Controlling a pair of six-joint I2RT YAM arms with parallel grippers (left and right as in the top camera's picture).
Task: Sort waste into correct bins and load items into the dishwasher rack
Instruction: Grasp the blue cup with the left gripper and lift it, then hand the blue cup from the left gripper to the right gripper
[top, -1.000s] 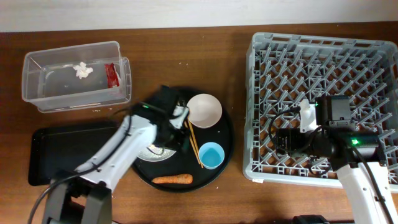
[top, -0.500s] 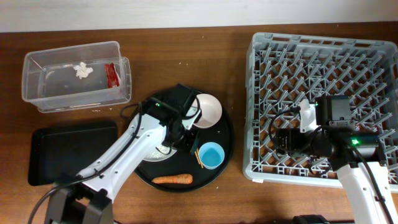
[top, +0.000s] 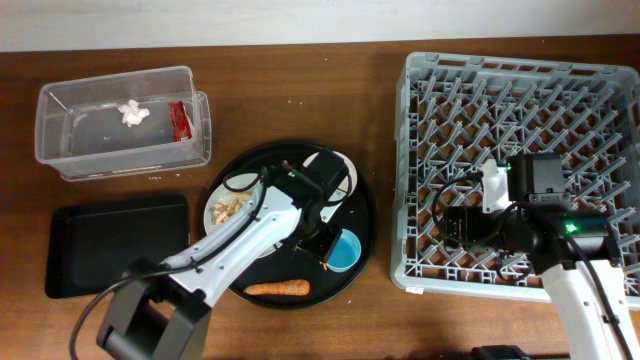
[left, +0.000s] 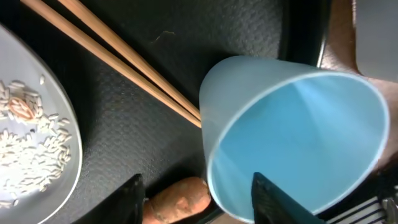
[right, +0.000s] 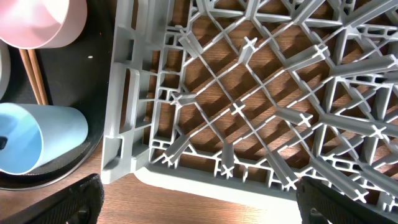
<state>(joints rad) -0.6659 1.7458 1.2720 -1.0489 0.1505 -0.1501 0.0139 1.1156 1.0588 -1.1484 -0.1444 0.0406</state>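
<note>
The light blue cup's rim by the carrot is just below my left gripper, between the open fingers. My left gripper should move down over that side of the cup and close.
My left gripper (top: 326, 243) is open at the light blue cup (top: 345, 252) on the round black tray. In the left wrist view the gripper (left: 202, 202) has one finger over the mouth of the cup (left: 292, 130) and the other outside its wall, by the carrot (left: 177, 199). The chopsticks (left: 118, 62) lie beside the cup. The plate (top: 228, 218) holds beige food scraps (top: 233, 207). The pale bowl (top: 338, 172) is partly hidden by my arm. The carrot also shows in the overhead view (top: 277, 289). My right gripper (right: 214, 205) is open and empty over the near left corner of the dishwasher rack (top: 520, 90).
The clear tub (top: 60, 160) at the back left holds a white tissue (top: 131, 112) and a red wrapper (top: 179, 120). The flat black tray (top: 110, 245) lies in front of it. The round black tray (top: 365, 215) sits close to the rack's left wall.
My left arm has swung right across the round tray to the blue cup, uncovering the plate and its scraps. The right arm has not moved.
</note>
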